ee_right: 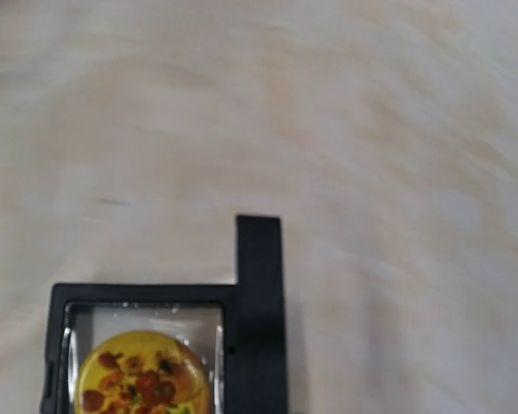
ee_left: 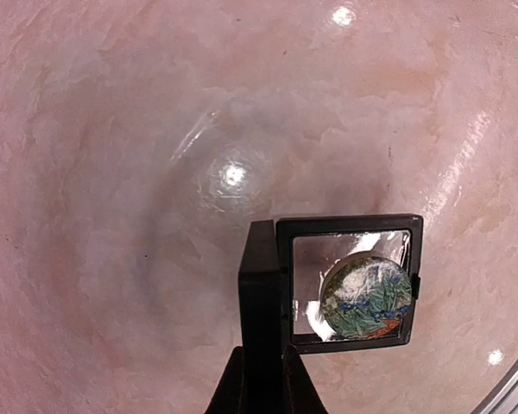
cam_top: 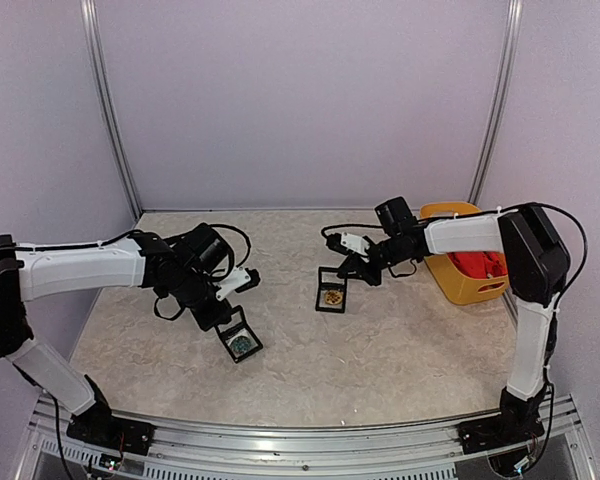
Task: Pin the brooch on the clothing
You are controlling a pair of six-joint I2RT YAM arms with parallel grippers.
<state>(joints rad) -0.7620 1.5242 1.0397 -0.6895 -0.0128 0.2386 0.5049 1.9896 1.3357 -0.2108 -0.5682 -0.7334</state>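
Observation:
I next carry my right gripper outward and to the right in the top view and release the case, as bare tabletop by the back wall (cam_top: 368, 219) lies outward of it.
A round green-and-blue brooch (ee_left: 365, 297) lies in a small open black case (cam_top: 240, 343) low over the table. My left gripper (ee_left: 264, 348) is shut on that case's upright black side (ee_left: 259, 276). A second brooch (ee_right: 142, 375), yellow with red flowers, sits in another black case (cam_top: 331, 297) near the table's middle. My right gripper (cam_top: 348, 272) holds this case by its upright edge (ee_right: 259, 293); its fingertips fall below the right wrist view. The red-orange clothing (cam_top: 480, 263) is bunched in the basket at the right, apart from both grippers.
The yellow plastic basket (cam_top: 448, 275) stands at the right edge of the table, just behind my right arm's forearm. Pale walls with metal corner posts (cam_top: 110, 120) close the back and sides. A metal rail (cam_top: 310, 440) runs along the near edge.

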